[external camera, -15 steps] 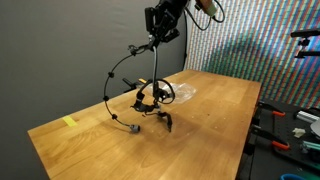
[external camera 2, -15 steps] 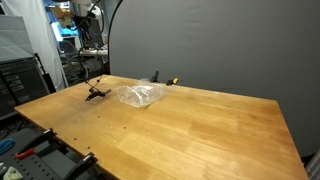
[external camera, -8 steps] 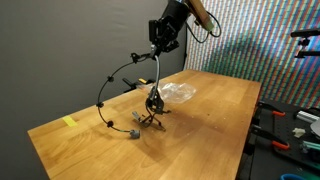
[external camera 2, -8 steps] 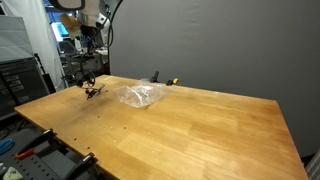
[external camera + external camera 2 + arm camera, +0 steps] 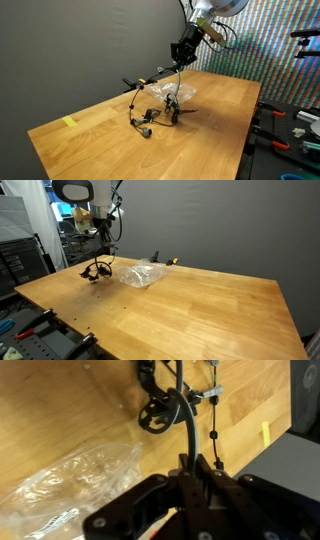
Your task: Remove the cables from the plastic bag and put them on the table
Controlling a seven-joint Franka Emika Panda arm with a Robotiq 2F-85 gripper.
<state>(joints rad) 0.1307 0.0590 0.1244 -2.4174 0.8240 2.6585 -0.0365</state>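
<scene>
The bare wood toward the base is clear of the plastic bag, so I will next bring my gripper down and back there to release the black cable.
My gripper [image 5: 183, 50] is shut on a black cable [image 5: 158, 73] and holds it above the wooden table [image 5: 100, 140]. The cable's coiled bundle and connectors hang down to the tabletop, next to the clear plastic bag [image 5: 172, 92]. In an exterior view the gripper [image 5: 100, 225] holds the cable bundle [image 5: 97, 271] to the left of the bag [image 5: 140, 276]. In the wrist view the jaws [image 5: 192, 472] pinch the cable, whose coil [image 5: 160, 410] lies below on the wood. The crumpled bag [image 5: 70, 480] lies to the left.
A yellow tape strip [image 5: 68, 122] sits near one table end and also shows in the wrist view [image 5: 266, 432]. Clamps [image 5: 160, 258] stand at the table's back edge. Tools [image 5: 290, 130] lie on a bench beyond the table. A dark curtain hangs behind.
The gripper has carried the cables sideways along the table towards the bag and lower. The cable bundle has swung with it and now hangs next to the bag.
</scene>
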